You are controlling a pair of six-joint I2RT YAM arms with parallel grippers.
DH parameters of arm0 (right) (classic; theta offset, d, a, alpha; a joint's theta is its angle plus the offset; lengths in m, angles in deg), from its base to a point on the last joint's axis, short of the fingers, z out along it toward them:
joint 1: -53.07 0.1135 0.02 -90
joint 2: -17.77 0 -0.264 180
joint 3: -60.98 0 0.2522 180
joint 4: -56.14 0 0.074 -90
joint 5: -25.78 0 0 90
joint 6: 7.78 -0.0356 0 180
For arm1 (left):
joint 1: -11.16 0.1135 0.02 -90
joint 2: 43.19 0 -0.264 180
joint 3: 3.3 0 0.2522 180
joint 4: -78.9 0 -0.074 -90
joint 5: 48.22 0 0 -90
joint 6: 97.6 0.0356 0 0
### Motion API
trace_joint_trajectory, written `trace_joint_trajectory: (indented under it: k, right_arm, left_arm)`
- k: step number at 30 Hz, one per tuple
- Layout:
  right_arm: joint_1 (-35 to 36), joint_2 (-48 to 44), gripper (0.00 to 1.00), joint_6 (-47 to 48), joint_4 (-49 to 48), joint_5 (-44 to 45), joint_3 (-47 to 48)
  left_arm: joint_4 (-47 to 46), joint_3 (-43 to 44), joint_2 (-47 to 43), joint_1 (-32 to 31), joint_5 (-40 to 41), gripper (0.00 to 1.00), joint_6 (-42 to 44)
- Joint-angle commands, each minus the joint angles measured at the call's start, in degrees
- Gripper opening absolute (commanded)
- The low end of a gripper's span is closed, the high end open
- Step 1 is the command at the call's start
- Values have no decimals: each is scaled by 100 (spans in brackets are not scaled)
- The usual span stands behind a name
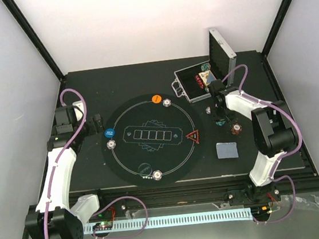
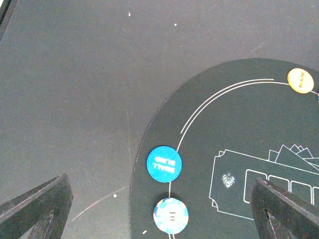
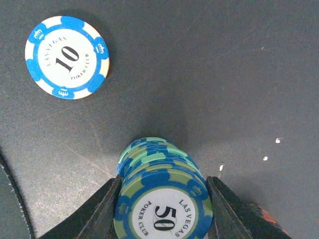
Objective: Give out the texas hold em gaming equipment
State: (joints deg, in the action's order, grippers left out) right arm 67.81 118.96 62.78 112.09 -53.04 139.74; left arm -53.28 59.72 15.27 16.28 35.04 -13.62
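Observation:
The robot's right gripper needs to carry the stack of chips back and to the left in the top view, then release it beside the mat's bottom white chip, where there is free space.
In the right wrist view my right gripper (image 3: 162, 211) is shut on a stack of teal-and-blue "50" poker chips (image 3: 159, 169), its fingers pressed against both sides. A white-and-blue "10" chip (image 3: 67, 57) lies flat on the table beyond it. From above, the right gripper (image 1: 220, 117) is between the mat and the case. My left gripper (image 2: 164, 219) is open over the mat's left edge, above a white chip (image 2: 171, 215) and the blue disc (image 2: 164, 164). The orange disc (image 1: 156, 98), the red triangle marker (image 1: 194, 137) and the stack of cards (image 1: 227, 150) lie apart.
The big round black mat (image 1: 152, 155) carries white chips at its top (image 1: 167, 102), left (image 1: 111, 143) and bottom (image 1: 157, 175). The open silver case (image 1: 219, 52) stands at the back right. A red-brown chip (image 1: 236, 128) lies near the right arm.

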Motion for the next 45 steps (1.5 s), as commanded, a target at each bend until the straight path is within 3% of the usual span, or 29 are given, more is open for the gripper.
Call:
trace_joint_trajectory:
  k: [1, 26, 29, 34, 42, 45]
  right_arm:
    - [-32, -204, 41, 62, 109, -63, 136]
    - [203, -669, 39, 362, 353, -67, 122]
    - [711, -928, 39, 329, 464, -148, -18]
    - [2190, -1252, 39, -29, 477, -231, -453]
    - [4413, -1098, 38, -538, -505, -651, -870]
    - [4902, -885, 39, -395, -816, -617, -926]
  left_arm:
    - [-23, 90, -59, -31, -35, 99, 48]
    - [-23, 89, -64, -32, -47, 99, 57]
    - [-26, 95, -47, -38, -42, 99, 57]
    - [-29, 95, -49, -37, -17, 99, 57]
    - [-16, 88, -19, -37, -44, 99, 57]
    - [-15, 84, -25, -36, -46, 99, 54]
